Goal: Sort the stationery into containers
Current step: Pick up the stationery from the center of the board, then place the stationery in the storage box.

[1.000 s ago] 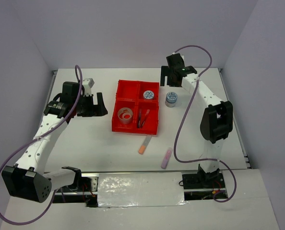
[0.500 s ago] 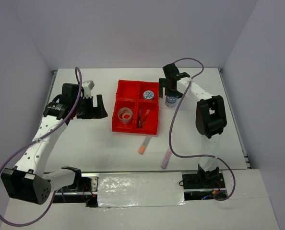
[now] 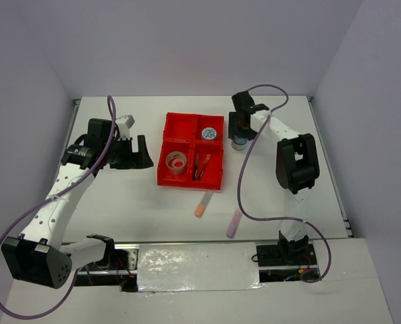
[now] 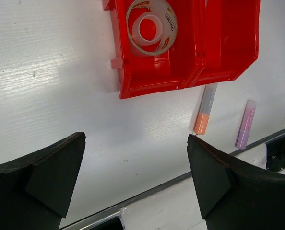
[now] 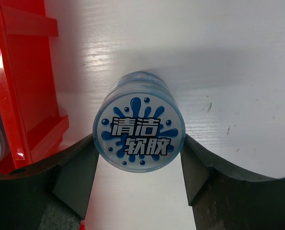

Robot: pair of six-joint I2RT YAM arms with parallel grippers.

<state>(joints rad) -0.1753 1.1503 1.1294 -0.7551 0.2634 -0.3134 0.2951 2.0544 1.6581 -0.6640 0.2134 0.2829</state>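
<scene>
The tray compartment's free far end (image 3: 209, 121) is to the left of my right gripper in the top view. I need to lift my right gripper across, lower it and let go beside the matching jar.
The red tray (image 3: 187, 182) of four containers sits mid-table. Its far right compartment holds a blue-white round jar (image 3: 210, 132), the near left one a tape ring (image 3: 175, 162), the near right one thin pens (image 3: 202, 165). A second blue-white jar (image 5: 138, 132) stands on the table just right of the tray (image 5: 17, 72). My right gripper (image 5: 138, 138) is shut on it, both fingers against its sides. My left gripper (image 4: 136, 138) hangs open and empty left of the tray (image 4: 147, 81), above bare table.
An orange highlighter (image 3: 203, 203) lies just in front of the tray, and a purple highlighter (image 3: 234, 223) lies nearer the front edge. The left wrist view shows the orange highlighter (image 4: 205, 110), the purple highlighter (image 4: 245, 124) and the tape ring (image 4: 151, 26).
My right gripper came in from the far side over the jar beside the tray, dropped around it and closed on its sides. The left arm barely moved.
</scene>
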